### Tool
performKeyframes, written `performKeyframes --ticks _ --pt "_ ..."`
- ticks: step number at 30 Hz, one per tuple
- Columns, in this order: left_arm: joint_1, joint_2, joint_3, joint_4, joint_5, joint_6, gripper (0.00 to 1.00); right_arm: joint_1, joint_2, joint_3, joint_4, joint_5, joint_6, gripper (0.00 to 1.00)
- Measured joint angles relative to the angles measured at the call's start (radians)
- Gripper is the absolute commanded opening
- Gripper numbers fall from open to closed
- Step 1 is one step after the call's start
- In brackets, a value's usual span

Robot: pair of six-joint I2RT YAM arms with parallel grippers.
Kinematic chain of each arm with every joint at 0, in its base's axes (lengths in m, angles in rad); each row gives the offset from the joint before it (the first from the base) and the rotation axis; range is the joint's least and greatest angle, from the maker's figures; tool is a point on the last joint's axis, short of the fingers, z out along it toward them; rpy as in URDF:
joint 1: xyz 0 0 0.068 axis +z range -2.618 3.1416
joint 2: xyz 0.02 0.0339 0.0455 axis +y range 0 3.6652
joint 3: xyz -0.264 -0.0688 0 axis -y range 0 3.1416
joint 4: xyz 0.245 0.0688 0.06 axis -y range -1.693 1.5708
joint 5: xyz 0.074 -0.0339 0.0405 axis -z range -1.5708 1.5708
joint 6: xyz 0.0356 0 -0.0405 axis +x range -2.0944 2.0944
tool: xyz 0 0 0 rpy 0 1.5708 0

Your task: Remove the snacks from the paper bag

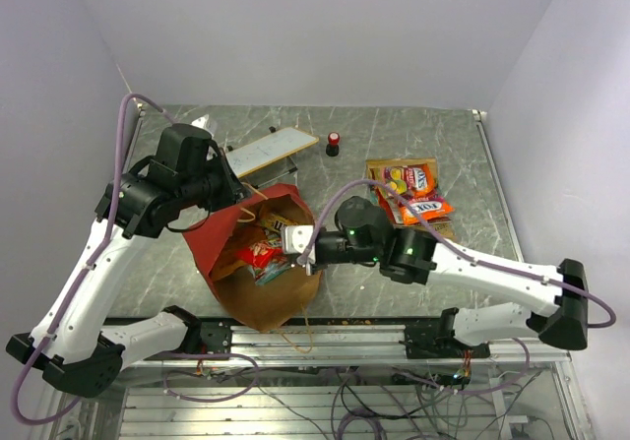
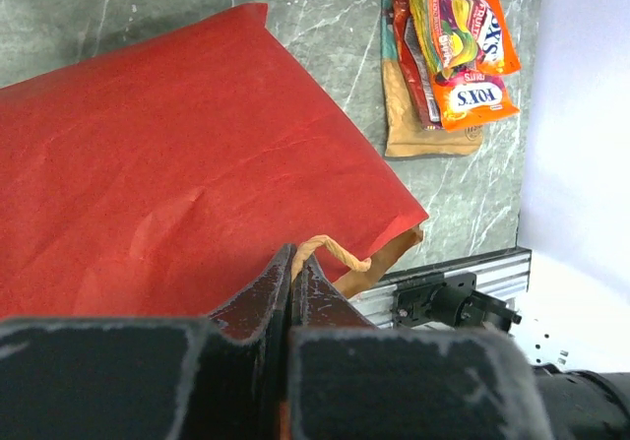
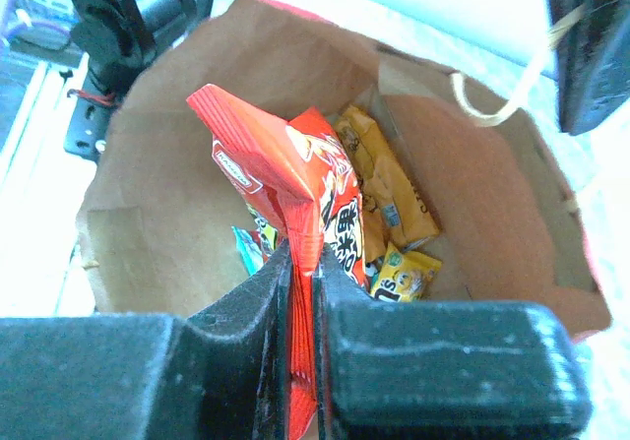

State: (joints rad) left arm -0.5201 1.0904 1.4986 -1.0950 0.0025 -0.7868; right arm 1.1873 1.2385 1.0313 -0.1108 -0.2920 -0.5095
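The gathered snacks lie to my right gripper's right in the top view. I will raise it from the bag (image 1: 212, 243), then lower and release the packet onto them.
The red paper bag (image 1: 212, 243) lies on the table with its brown mouth toward the near edge; it also fills the left wrist view (image 2: 177, 164). My left gripper (image 2: 293, 253) is shut on the bag's tan twisted handle (image 2: 340, 255) and holds the mouth up. My right gripper (image 3: 303, 263) is shut on the sealed edge of a red-orange snack packet (image 3: 295, 184) inside the bag's mouth. Yellow packets (image 3: 389, 189) and a multicolour one (image 3: 251, 243) lie deeper in the bag. Several snacks (image 1: 413, 192) lie on the table to the right, also seen in the left wrist view (image 2: 453, 46).
A flat white board (image 1: 271, 150) lies at the back. A small red-and-black cylinder (image 1: 334, 144) stands beside it. The aluminium rail (image 1: 325, 337) runs along the table's near edge.
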Motion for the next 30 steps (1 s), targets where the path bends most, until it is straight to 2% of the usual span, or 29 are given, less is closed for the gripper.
performKeyframes --ticks 8,13,17,24,27,30 --pt "0.0 -0.01 -0.028 0.01 -0.007 -0.015 0.07 0.0 -0.109 0.129 -0.136 0.012 0.088 0.0" --pt "0.0 -0.013 -0.034 0.015 -0.011 -0.023 0.07 0.0 -0.162 0.188 -0.195 0.11 0.145 0.0" --pt "0.0 -0.013 -0.034 0.014 -0.023 -0.022 0.07 0.0 -0.213 0.185 -0.237 0.315 0.212 0.0" --pt "0.0 -0.015 -0.034 0.013 -0.033 -0.022 0.07 -0.023 -0.221 0.186 -0.303 0.894 0.419 0.0" --pt "0.0 -0.017 -0.034 0.013 -0.033 -0.022 0.07 -0.105 -0.159 0.2 -0.379 1.072 0.507 0.0" --pt "0.0 -0.014 -0.034 0.013 -0.033 -0.021 0.07 -0.253 -0.072 0.22 -0.483 1.154 0.607 0.0"
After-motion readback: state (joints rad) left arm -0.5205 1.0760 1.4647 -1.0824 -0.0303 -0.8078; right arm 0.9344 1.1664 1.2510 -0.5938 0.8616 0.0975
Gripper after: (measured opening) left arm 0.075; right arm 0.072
